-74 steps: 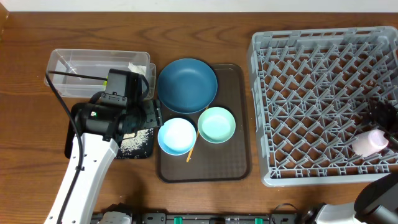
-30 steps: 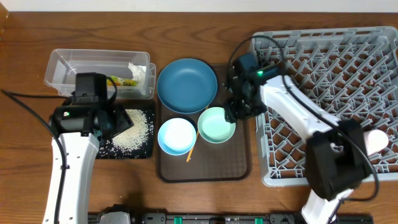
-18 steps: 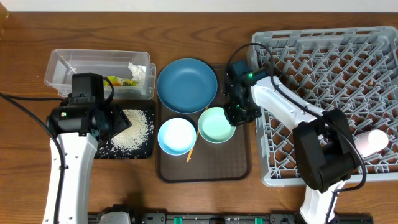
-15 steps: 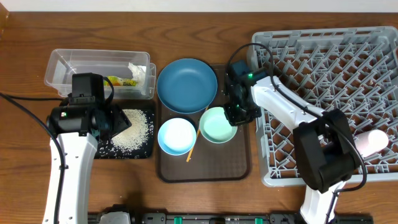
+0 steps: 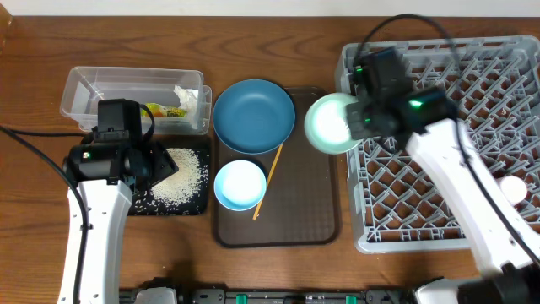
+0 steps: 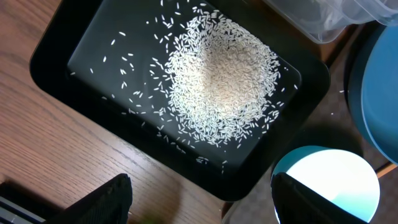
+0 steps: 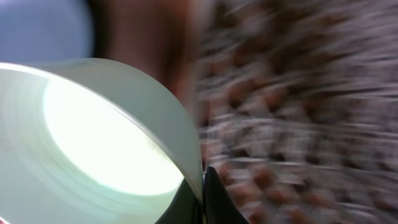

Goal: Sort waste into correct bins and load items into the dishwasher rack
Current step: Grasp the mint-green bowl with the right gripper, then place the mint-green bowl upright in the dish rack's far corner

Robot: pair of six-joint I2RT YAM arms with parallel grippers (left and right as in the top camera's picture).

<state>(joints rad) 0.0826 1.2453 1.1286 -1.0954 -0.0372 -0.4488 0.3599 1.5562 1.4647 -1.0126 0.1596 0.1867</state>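
My right gripper swings across the rack next, turns and lowers the bowl at the rack's far corner [image 5: 496,80], which is empty beyond the pink cup.
My right gripper [image 5: 359,118] is shut on the rim of the mint green bowl [image 5: 331,123], holding it tilted in the air at the left edge of the grey dishwasher rack [image 5: 439,135]. In the right wrist view the fingers [image 7: 202,186] pinch the bowl's wall [image 7: 93,137], with the rack [image 7: 298,93] blurred behind. My left gripper [image 6: 202,199] hangs open over the black tray [image 6: 93,56] of rice [image 6: 217,81]. The dark blue plate [image 5: 253,116], white-blue bowl [image 5: 240,184] and chopstick [image 5: 268,181] lie on the brown tray [image 5: 295,211]. A pink cup [image 5: 512,187] lies in the rack.
The clear tub [image 5: 110,84] at the back left holds a white napkin [image 5: 187,95] and a yellow-green wrapper [image 5: 156,108]. The black tray [image 5: 143,203] sits just in front of it. The left arm's cable runs off the left side.
My right gripper shut on the mint green bowl's rim and lifted it off the brown tray, up and right to the rack's left edge. The left arm moved to the left.
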